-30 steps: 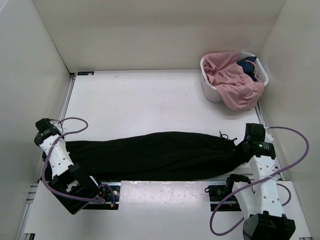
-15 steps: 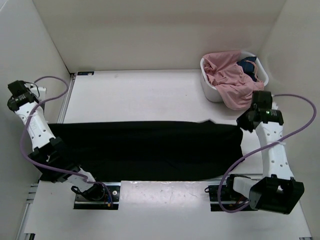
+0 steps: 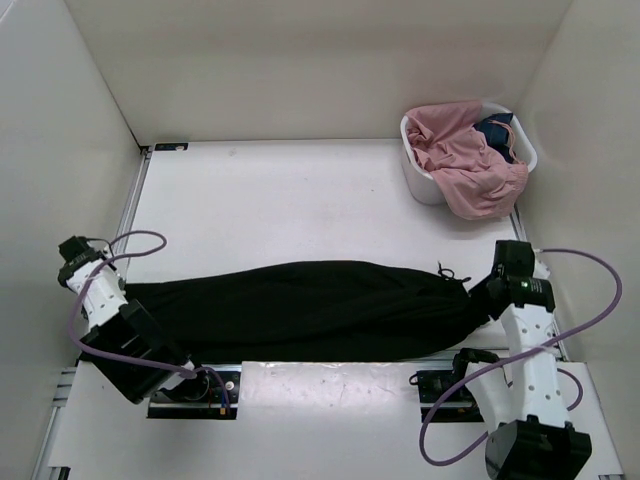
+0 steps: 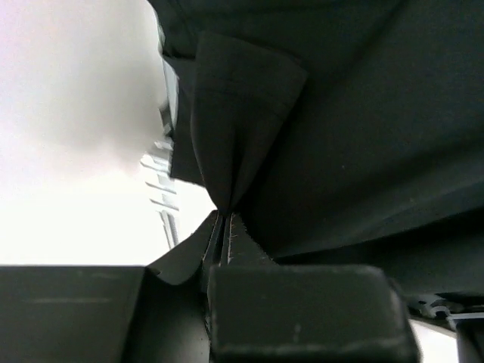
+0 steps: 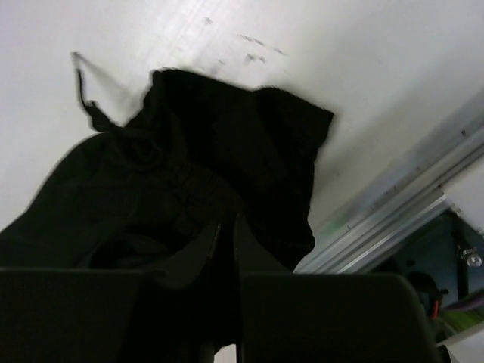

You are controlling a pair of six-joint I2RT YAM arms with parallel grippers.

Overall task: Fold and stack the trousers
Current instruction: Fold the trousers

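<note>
The trousers (image 3: pixel 310 310) already lie stretched, so the robot's right gripper will ease down and back to the tabletop by the near bar (image 3: pixel 493 336) and let go.
The black trousers (image 3: pixel 310 310) lie stretched left to right along the near part of the table as a long, bunched band. My left gripper (image 3: pixel 128 292) is shut on their left end; in the left wrist view the fabric (image 4: pixel 249 144) fans out of the pinch of that gripper (image 4: pixel 225 214). My right gripper (image 3: pixel 478 298) is shut on the right end, where a drawstring (image 3: pixel 445 270) pokes out. In the right wrist view the dark waist cloth (image 5: pixel 189 174) bunches around this gripper (image 5: pixel 227 223).
A white basket (image 3: pixel 425 180) at the back right holds a pink garment (image 3: pixel 465 160) draped over its rim and a dark blue garment (image 3: pixel 497 130). Metal rails (image 3: pixel 330 380) run along the near edge, with purple cables by both arms. White walls enclose the table.
Half a second ago both arms held the trousers raised and spread wide as a flat sheet. Both have since dropped back toward the near edge, and the cloth has collapsed into a narrow band.
</note>
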